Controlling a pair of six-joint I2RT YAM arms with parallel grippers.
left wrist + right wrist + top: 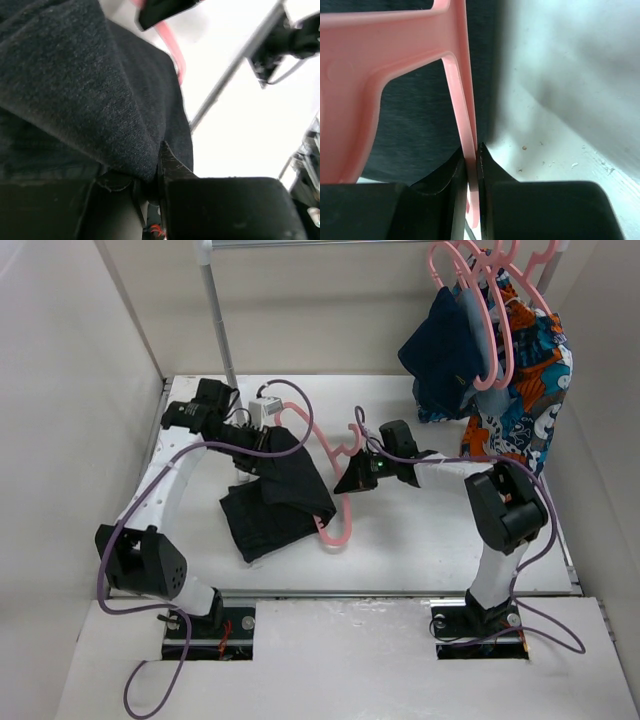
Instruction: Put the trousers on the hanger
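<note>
I should next move my left gripper down and left in the top view and let go of the trousers' upper fold over the trousers' lower cloth layer, because that layer is below it.
The black trousers lie bunched on the table left of centre, draped over the pink hanger, whose frame shows at the cloth's right edge and top. My left gripper is shut on the trousers' upper fold; in the left wrist view the dark fabric fills the left half of the frame, pinched between the fingers. My right gripper is shut on the hanger's thin bar; in the right wrist view the pink bar runs down between the fingertips, with black cloth behind it.
A clothes rail with upright pole stands at the back. Several pink hangers on it carry a navy garment and an orange-blue patterned cloth at the back right. White walls close in both sides.
</note>
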